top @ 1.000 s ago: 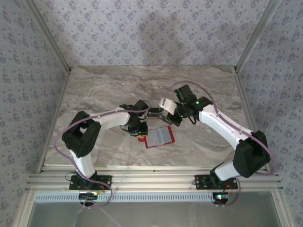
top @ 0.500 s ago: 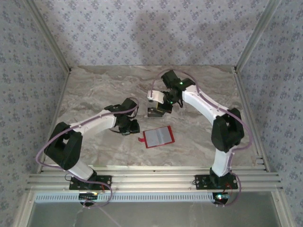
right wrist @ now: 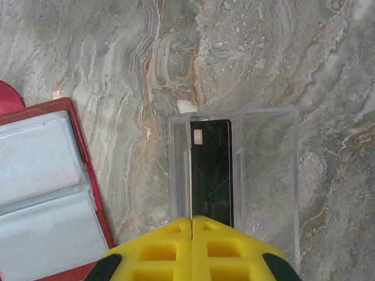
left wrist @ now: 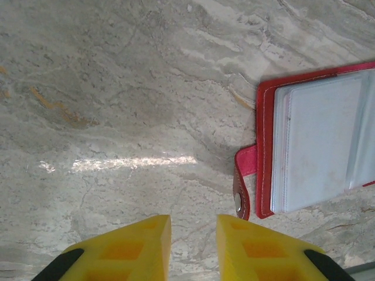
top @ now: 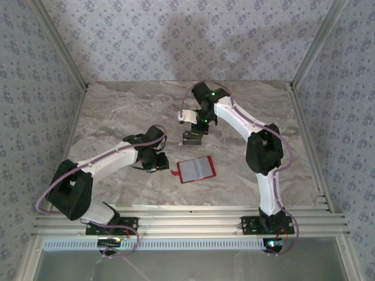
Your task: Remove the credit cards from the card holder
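I need to lower the credit cards with my right gripper next and let go of them in the near half of the clear plastic box [right wrist: 263, 175] below, because they are already over it.
The red card holder [top: 196, 169] lies open on the marble, its clear pockets facing up [left wrist: 266, 146] [right wrist: 89, 175]. My right gripper [top: 198, 122] [right wrist: 192, 221] is shut on the credit cards [right wrist: 211, 170]. A dark face with a thin pale edge runs forward from its fingers, and a pale face [top: 187, 115] shows from above. The cards hang over a clear plastic box [right wrist: 263, 175], behind the holder. My left gripper [top: 155, 164] [left wrist: 193, 225] hovers just left of the holder's snap tab [left wrist: 241, 187]. It is open by a narrow gap with nothing in it.
Metal rails and patterned walls close in the marble table [top: 117, 111] on the left, right and back. The clear plastic box [top: 192, 139] sits mid-table behind the holder. Bare marble spreads to the left of the left gripper.
The right arm swung back and to the left, carrying the cards away from the holder to over the clear box. The left gripper drew back left off the holder, its jaws parting slightly.
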